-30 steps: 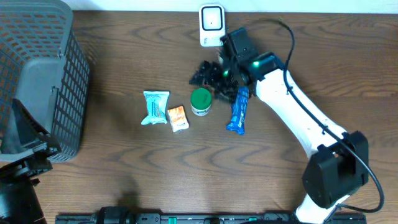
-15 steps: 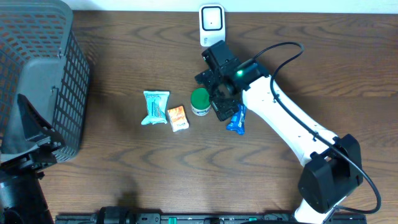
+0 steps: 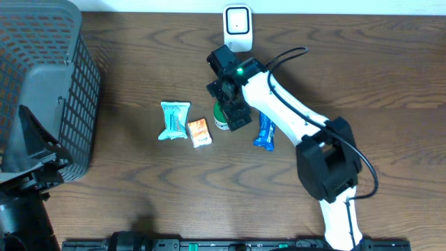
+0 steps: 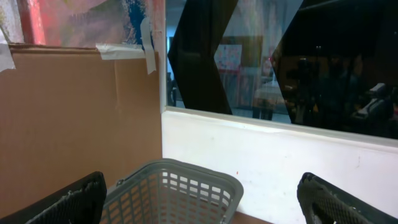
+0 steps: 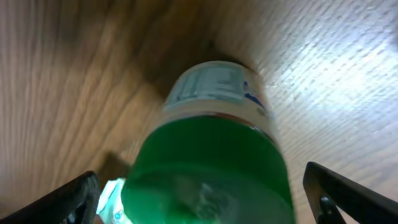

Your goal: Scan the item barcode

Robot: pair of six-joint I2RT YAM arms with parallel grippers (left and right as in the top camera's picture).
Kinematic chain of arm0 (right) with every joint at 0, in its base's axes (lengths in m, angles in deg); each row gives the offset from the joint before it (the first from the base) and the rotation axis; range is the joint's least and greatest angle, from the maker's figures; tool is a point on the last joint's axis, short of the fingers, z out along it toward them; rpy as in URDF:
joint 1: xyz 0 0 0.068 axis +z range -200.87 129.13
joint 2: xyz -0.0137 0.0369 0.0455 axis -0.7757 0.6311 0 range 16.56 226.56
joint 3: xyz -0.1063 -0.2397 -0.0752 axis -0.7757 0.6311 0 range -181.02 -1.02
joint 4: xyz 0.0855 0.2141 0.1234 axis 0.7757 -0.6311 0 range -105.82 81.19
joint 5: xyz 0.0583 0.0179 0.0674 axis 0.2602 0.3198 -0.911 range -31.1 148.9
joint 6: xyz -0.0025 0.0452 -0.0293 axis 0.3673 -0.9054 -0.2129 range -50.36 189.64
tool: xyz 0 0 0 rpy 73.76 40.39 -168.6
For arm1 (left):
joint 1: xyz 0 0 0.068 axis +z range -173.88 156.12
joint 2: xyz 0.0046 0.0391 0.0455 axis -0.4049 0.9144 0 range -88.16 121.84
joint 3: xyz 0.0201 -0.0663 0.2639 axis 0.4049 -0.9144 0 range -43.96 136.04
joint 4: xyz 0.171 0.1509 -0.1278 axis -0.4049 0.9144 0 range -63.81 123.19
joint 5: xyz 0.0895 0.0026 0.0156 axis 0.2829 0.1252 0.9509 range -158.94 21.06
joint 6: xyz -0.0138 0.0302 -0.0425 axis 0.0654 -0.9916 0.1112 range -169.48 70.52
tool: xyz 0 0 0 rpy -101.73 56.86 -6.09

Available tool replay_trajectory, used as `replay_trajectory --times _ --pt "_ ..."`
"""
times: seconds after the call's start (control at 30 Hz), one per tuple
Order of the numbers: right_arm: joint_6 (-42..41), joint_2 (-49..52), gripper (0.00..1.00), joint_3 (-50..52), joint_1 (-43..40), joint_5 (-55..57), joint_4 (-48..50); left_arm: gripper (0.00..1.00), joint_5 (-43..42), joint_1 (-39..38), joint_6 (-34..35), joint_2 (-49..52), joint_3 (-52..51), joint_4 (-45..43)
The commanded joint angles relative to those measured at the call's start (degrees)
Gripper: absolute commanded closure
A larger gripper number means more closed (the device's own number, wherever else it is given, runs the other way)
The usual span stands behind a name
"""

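My right gripper moves down past the green lid next, then closes around the jar point(image 3: 220, 121).
A small jar with a green lid point(image 5: 205, 168) and a white label fills the right wrist view, standing on the wooden table. My right gripper point(image 5: 205, 202) is open, one finger point(image 5: 71, 199) left of the lid and the other point(image 5: 348, 193) right of it, neither touching. From overhead, the right gripper point(image 3: 230, 106) hangs over the jar point(image 3: 220, 121) and hides most of it. The white scanner point(image 3: 237, 28) stands at the table's back edge. My left gripper point(image 4: 202, 205) is open and empty at the far left, facing the basket.
A teal packet point(image 3: 174, 120) and an orange packet point(image 3: 199, 132) lie left of the jar. A blue packet point(image 3: 265, 131) lies right of it, beside the right arm. A large grey mesh basket point(image 3: 42, 77) stands at the left edge.
My right gripper has swung left from above the blue packet to above the green-lidded jar and has opened wider. The left arm has moved slightly to the right.
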Motion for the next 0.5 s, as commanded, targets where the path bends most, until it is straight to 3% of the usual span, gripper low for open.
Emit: replay_trajectory --times 0.0,0.2,0.47 --pt "0.20 2.54 0.01 -1.90 0.04 -1.62 -0.74 0.02 0.37 0.39 0.50 -0.28 -0.09 -0.04" --pt "0.17 6.69 0.02 -1.90 0.92 -2.62 -2.51 0.02 0.37 0.39 0.50 -0.28 -0.09 -0.04" --pt "0.98 8.41 0.41 -1.90 1.51 -2.36 -3.76 0.02 0.37 0.39 0.50 -0.28 -0.09 -0.04"
